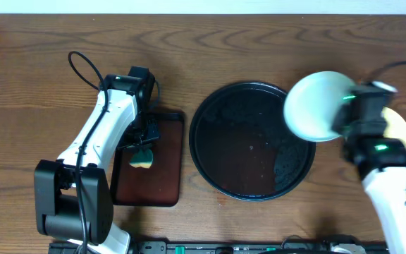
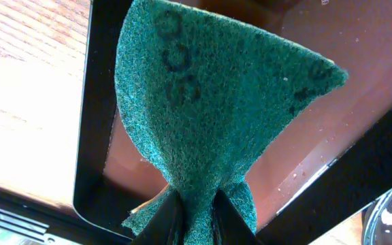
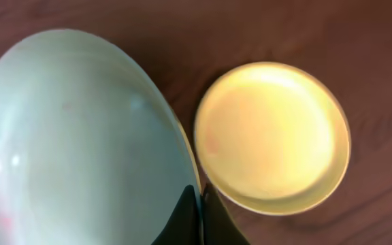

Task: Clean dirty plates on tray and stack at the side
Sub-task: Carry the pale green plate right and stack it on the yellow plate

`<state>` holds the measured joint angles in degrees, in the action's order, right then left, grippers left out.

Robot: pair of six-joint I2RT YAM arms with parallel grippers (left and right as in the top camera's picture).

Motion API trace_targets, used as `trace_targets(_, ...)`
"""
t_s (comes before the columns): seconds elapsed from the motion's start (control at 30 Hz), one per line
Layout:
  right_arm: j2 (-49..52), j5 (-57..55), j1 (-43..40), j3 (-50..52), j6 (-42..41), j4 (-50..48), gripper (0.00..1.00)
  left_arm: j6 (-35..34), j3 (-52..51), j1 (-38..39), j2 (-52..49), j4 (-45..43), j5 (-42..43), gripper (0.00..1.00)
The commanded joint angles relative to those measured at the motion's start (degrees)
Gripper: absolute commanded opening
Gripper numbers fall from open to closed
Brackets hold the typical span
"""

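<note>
I will move my right gripper to the right in the overhead view, down over the pale yellow plate (image 1: 399, 128) (image 3: 271, 136), and let go of the rim of the pale-blue plate there, because the pale yellow plate is lying empty.
My right gripper (image 3: 199, 204) is shut on the rim of a pale-blue plate (image 1: 314, 106), holding it raised over the right edge of the round black tray (image 1: 210, 106). The plate fills the left of the right wrist view (image 3: 73, 143). A pale yellow plate (image 3: 271, 136) lies flat on the table to its right, partly hidden under the right arm in the overhead view (image 1: 398, 125). My left gripper (image 2: 194, 214) is shut on a green scouring pad (image 2: 209, 109) and holds it above the dark-brown rectangular tray (image 1: 162, 180). I see no third plate.
The black tray holds only wet streaks and a small red speck (image 1: 251, 147). The pad shows yellow and green in the overhead view (image 1: 142, 158). The brown tray's rim (image 2: 90, 150) lies below the left gripper. Cables run near both arms.
</note>
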<state>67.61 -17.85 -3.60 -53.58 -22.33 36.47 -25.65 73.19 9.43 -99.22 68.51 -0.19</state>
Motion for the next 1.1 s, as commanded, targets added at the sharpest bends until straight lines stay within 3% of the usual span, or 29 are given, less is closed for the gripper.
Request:
trace_targets(0.0, 2.08, 19.02, -12.13, -0.85, -2.71, 0.22, 0.01, 0.13, -0.22, -0.09, 0.0, 0.26, -0.46, 0.14)
trace_targets(0.27, 11.87, 19.37, -28.65, -0.83, -2.95, -0.76, 0.01, 0.13, -0.22, -0.09, 0.0, 0.17, -0.46, 0.14)
trace_targets(0.53, 17.97, 15.93, -33.31, -0.83, -2.91, -2.82, 0.01, 0.17, -0.22, -0.09, 0.0, 0.15, -0.26, 0.11)
trace_targets(0.57, 17.88, 15.96, -33.53, -0.85, -2.91, -2.93, 0.07, 0.2, -0.22, -0.11, 0.0, 0.15, -0.26, 0.11)
trace_targets(0.67, 16.52, 18.49, -33.51, -0.85, -2.12, -3.34, 0.46, 0.2, -0.22, -0.09, 0.0, 0.13, -0.26, 0.1)
trace_targets(0.7, 15.85, 20.2, -33.48, -0.85, -1.14, -3.54, 0.5, 0.22, -0.22, -0.09, 0.0, 0.15, -0.26, 0.09)
trace_targets(0.97, 2.34, 39.78, -30.97, -0.85, 1.86, -4.59, 0.63, 2.1, -0.22, -0.09, 0.0, -0.81, -0.31, 0.08)
trace_targets(1.07, -4.98, 45.94, -27.17, -0.85, 2.95, -3.91, 0.65, 2.73, -0.24, -0.09, 0.0, -3.78, -0.33, 0.17)
